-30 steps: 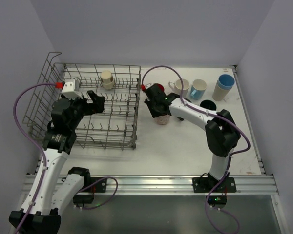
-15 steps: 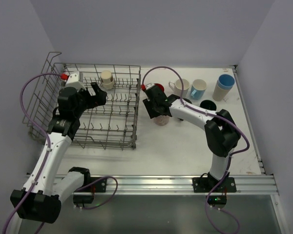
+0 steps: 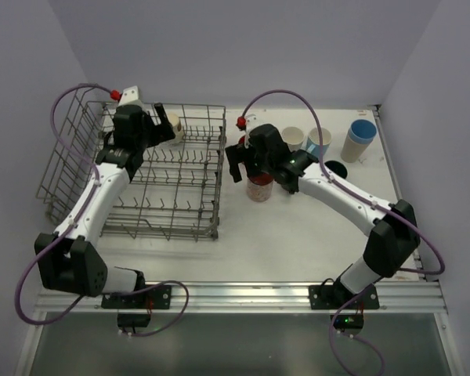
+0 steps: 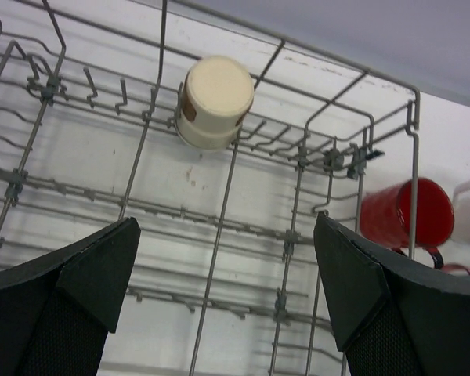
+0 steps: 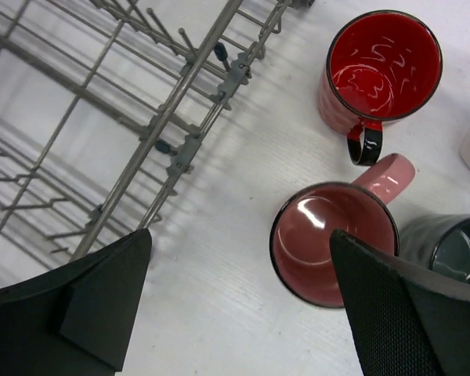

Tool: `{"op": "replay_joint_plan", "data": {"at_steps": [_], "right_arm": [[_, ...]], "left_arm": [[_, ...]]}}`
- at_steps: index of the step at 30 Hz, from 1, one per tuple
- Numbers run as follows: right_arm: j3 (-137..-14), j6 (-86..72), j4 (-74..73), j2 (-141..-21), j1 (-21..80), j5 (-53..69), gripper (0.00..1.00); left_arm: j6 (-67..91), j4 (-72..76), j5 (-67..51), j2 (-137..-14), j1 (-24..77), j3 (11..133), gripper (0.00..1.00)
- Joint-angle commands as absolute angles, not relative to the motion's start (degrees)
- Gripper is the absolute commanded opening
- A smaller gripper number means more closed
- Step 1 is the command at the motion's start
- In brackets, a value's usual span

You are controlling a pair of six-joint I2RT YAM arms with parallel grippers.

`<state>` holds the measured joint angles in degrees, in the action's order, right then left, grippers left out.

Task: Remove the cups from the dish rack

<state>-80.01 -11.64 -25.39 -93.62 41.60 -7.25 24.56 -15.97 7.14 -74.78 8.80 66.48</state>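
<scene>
My left gripper moves outward and down to the cream cup next, turning slightly to straddle its upturned base [image 3: 175, 123] [image 4: 218, 88].
The grey wire dish rack [image 3: 189, 197] fills the left of the table. One cream cup [image 4: 215, 101] stands upside down on its far tines. My left gripper [image 4: 225, 223] hovers open over the rack just short of that cup, nothing between its fingers; from above the left gripper [image 3: 163, 130] partly covers the cup. My right gripper [image 5: 239, 243] is open above the table beside the rack's right edge. A pink cup [image 5: 333, 243] stands upright by its right finger, free of it. A red cup [image 5: 380, 70] stands behind it and a dark teal cup [image 5: 446, 243] to its right.
Farther right on the table stand a cream mug [image 3: 294, 139], a light blue mug [image 3: 319, 142] and a blue-rimmed tumbler [image 3: 360, 139]. The rack's raised wire end [image 3: 66, 149] is at the far left. The rack's right wall [image 5: 180, 117] is close to my right gripper.
My right gripper opened, let go of the pink cup on the table and lifted off it. My left arm swung to the rack's far side, up to the cream cup.
</scene>
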Motion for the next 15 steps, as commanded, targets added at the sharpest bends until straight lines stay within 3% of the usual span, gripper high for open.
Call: {"op": "replay_joint_plan", "data": {"at_steps": [1,5,15], "right_arm": [[-75.62,-13.27,-21.2,-86.32,41.66,-2.73,0.98],[-71.81,-16.16,-16.53,-81.48,41.75,-1.94,0.97],[-59.77,-19.51,-2.91,-70.66,41.84,-0.35,0.96]], "left_arm": [[23.73,-11.42,13.26,-83.64,9.14,76.68,1.0],[21.97,-11.42,17.32,-98.31,9.14,86.38,1.0],[11.0,-7.82,13.62,-115.13,9.4,100.1,0.99]]}}
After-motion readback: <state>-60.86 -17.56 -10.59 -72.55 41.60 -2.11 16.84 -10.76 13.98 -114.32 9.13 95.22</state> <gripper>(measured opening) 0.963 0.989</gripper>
